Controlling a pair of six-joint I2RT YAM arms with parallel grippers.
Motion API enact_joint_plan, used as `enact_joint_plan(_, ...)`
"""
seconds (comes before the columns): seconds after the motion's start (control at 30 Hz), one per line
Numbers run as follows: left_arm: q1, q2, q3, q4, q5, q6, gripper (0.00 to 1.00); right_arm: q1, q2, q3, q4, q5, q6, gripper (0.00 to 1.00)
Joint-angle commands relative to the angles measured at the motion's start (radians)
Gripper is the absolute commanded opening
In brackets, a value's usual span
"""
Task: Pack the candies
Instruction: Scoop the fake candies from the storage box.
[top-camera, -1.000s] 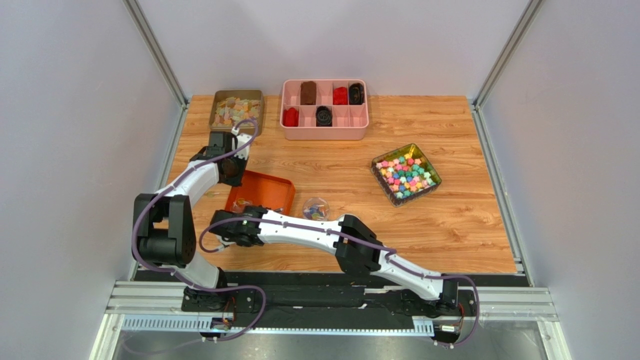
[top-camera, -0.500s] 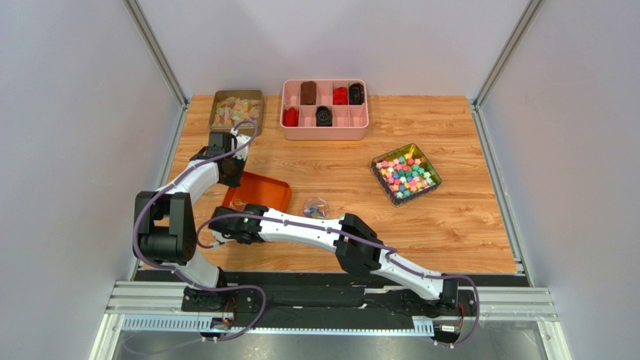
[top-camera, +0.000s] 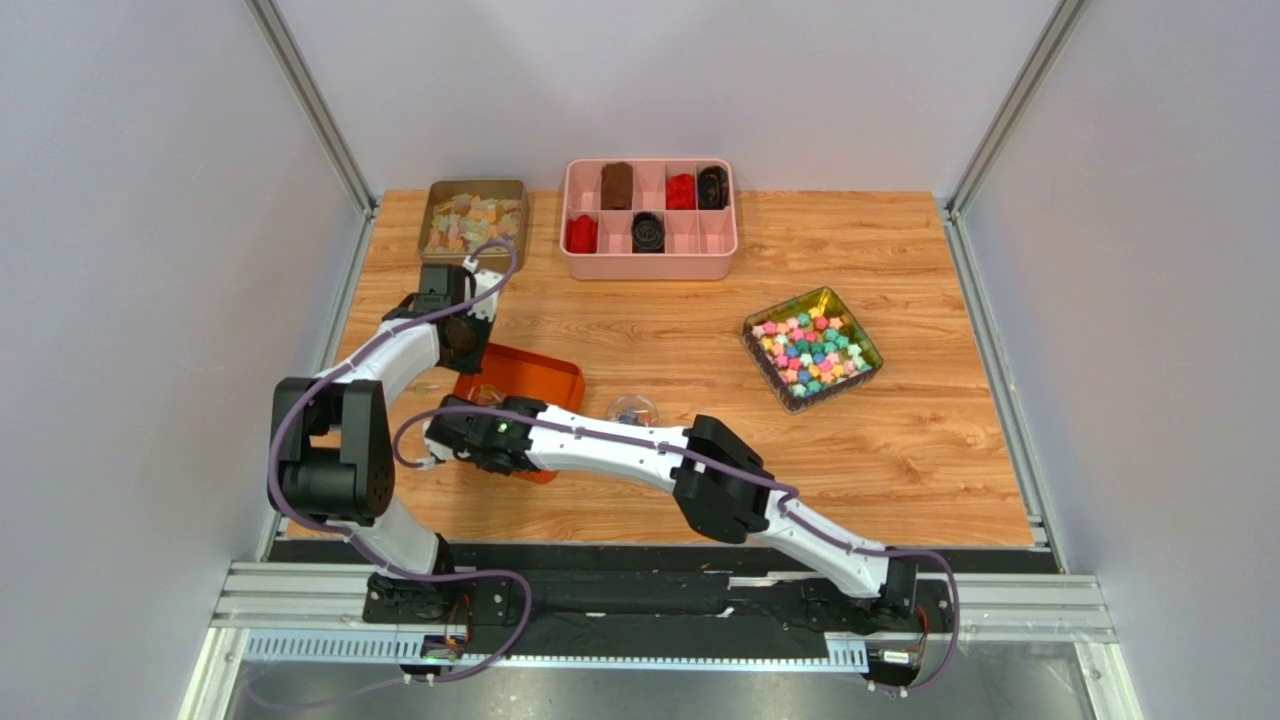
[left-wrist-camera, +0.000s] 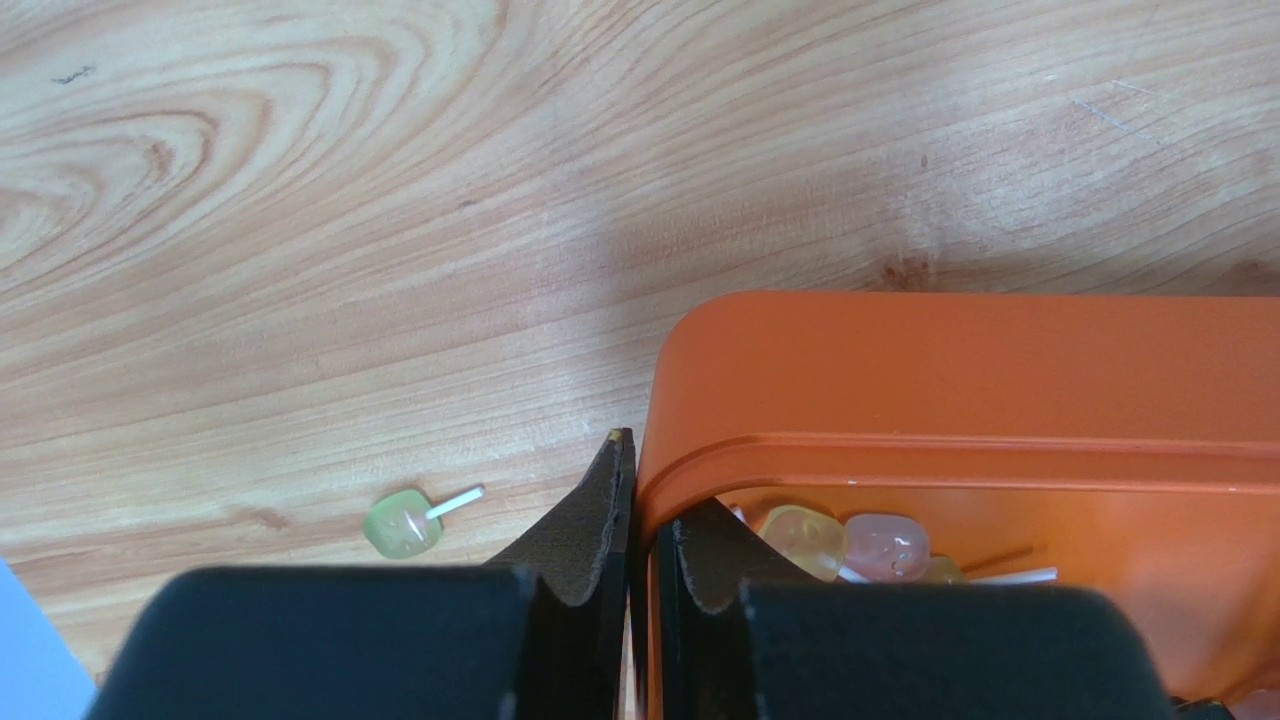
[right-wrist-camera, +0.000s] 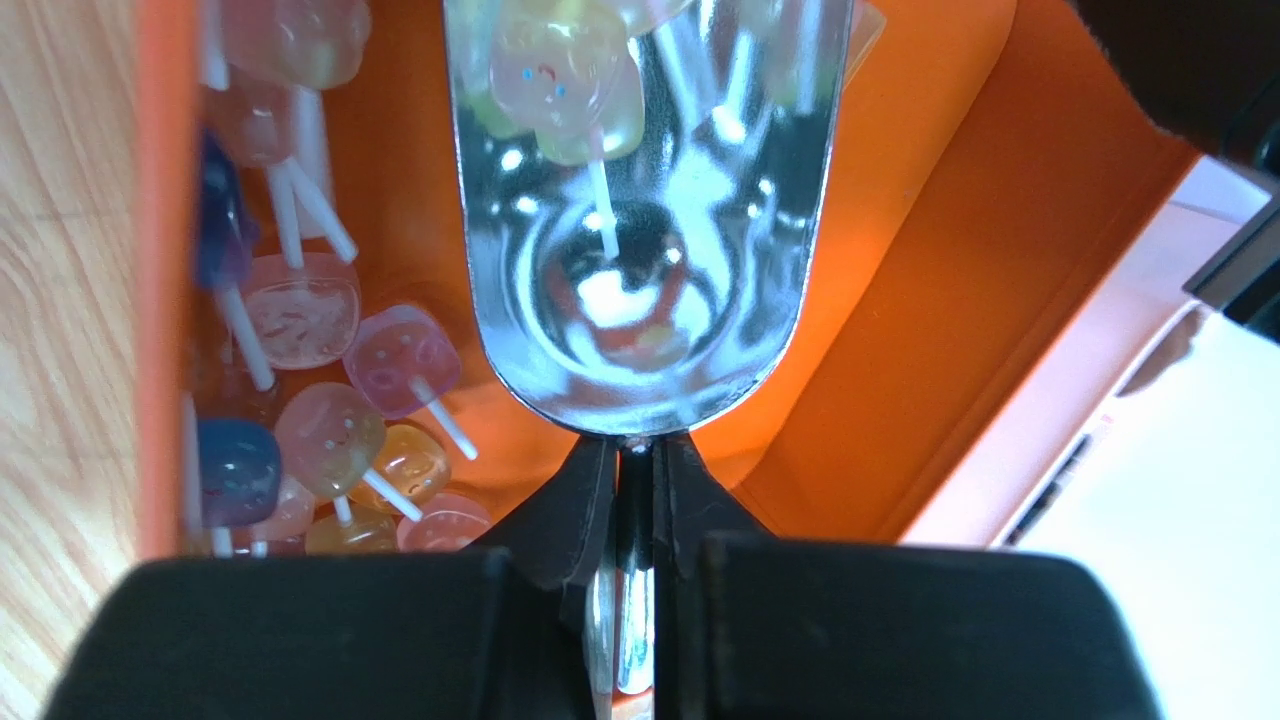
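The left gripper keeps hold of the tray's corner side (top-camera: 489, 353) (left-wrist-camera: 648, 492) between its fingers next, then opens them to release it only after the scoop is out of the tray.
The candies (right-wrist-camera: 323, 435) are small translucent sweets on white sticks, pink, blue, purple and yellowish. They lie heaped in an orange tray (top-camera: 544, 369) at the table's left. My left gripper (left-wrist-camera: 649, 495) is shut on the tray's corner wall (left-wrist-camera: 962, 375), one finger inside and one outside, and more candies (left-wrist-camera: 842, 543) show just behind it. My right gripper (right-wrist-camera: 634, 450) is shut on the handle of a shiny metal scoop (right-wrist-camera: 646, 225). The scoop sits inside the tray with a few candies (right-wrist-camera: 564, 75) at its front. From above, the right gripper (top-camera: 484, 435) covers the tray's near side.
One green candy (left-wrist-camera: 401, 525) lies loose on the wood beside the tray. A small clear round container (top-camera: 631, 408) sits right of the tray. At the back stand a tin of pastel pieces (top-camera: 472, 219) and a pink divided box (top-camera: 649, 221); a tin of bright blocks (top-camera: 812, 348) stands right.
My right arm has moved away from the near edge, and its gripper now covers the tray's near side. The left arm has stayed in place on the tray.
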Motion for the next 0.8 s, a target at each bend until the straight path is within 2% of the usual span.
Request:
enact_joint_plan(0.0,-0.009,-0.014,0.036,-0.011,0.045,-0.039,0.0,-0.023,-0.065,-0.031,0.092,-0.112,0.045,0.0)
enact_joint_plan(0.3,-0.009,-0.006,0.038,-0.012,0.042,-0.039,0.0,-0.07,-0.145,-0.089,0.021,-0.446,0.018,0.0)
enact_joint_plan(0.77,-0.009,0.005,0.041,-0.014,0.046,-0.033,0.0,-0.158,-0.224,-0.094,-0.011,-0.686,-0.016,0.0)
